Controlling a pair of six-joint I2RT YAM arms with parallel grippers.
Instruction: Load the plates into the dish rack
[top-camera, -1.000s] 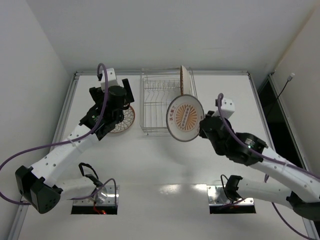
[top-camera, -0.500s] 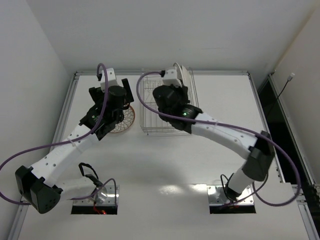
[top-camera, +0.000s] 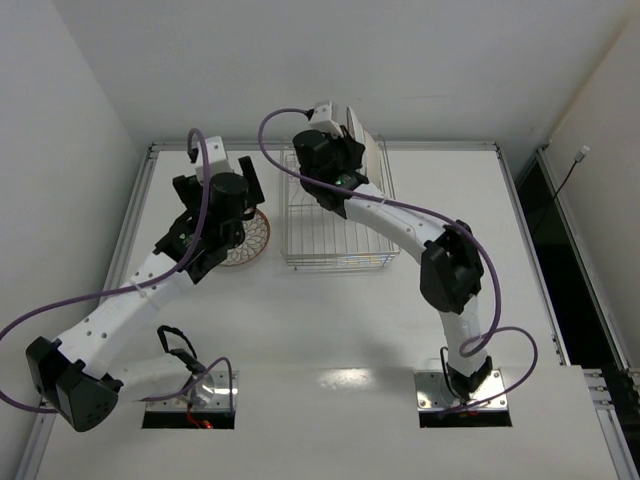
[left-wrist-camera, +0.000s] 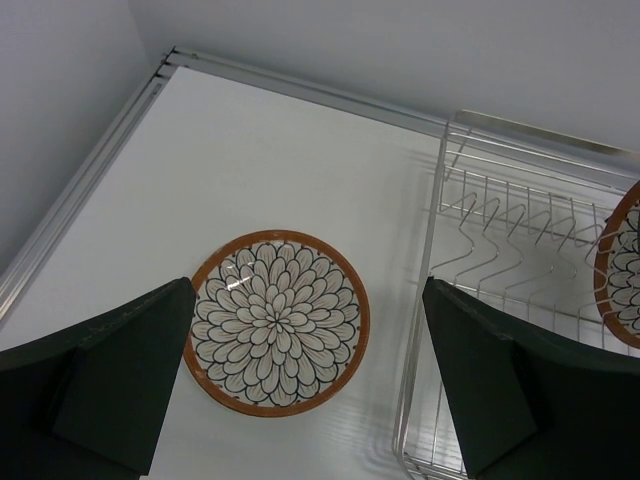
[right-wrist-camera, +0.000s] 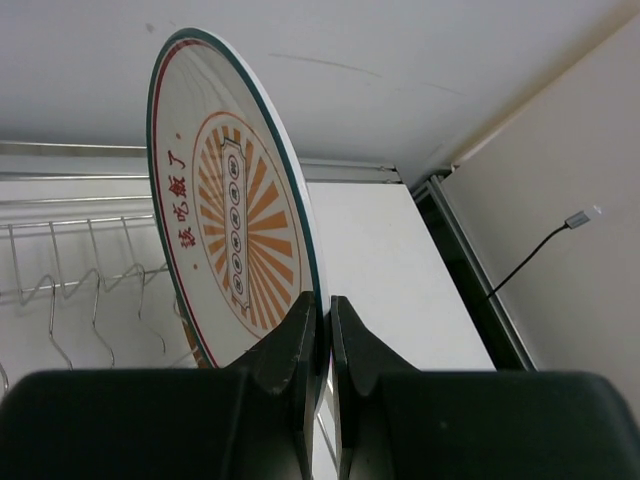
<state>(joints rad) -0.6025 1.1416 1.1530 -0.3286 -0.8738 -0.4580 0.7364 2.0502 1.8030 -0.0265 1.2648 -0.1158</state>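
Observation:
The orange medallion plate already hangs on edge, so my right gripper will next lower it into the wire slot (right-wrist-camera: 168, 320) beside the standing plate and let it go there.
The petal plate (left-wrist-camera: 278, 322) lies flat on the white table, left of the dish rack (left-wrist-camera: 520, 230); it also shows in the top view (top-camera: 257, 236). My left gripper (left-wrist-camera: 310, 400) hovers above it, open and empty, its fingers apart on either side; in the top view it (top-camera: 222, 235) covers part of the plate. My right gripper (right-wrist-camera: 327, 330) is shut on the rim of the orange medallion plate (right-wrist-camera: 230, 220), held on edge over the far right end of the rack (top-camera: 335, 225). A third plate with an orange rim (left-wrist-camera: 622, 270) stands in the rack.
A raised metal rail (top-camera: 140, 215) runs along the table's left and far edges. Walls stand close behind and to the left. A dark gap with a cable (right-wrist-camera: 560, 225) lies beyond the table's right edge. Two base plates (top-camera: 190, 400) sit at the near edge.
My right arm has swung the medallion plate from in front of the rack to its far right end and turned it on edge. My left gripper has barely moved.

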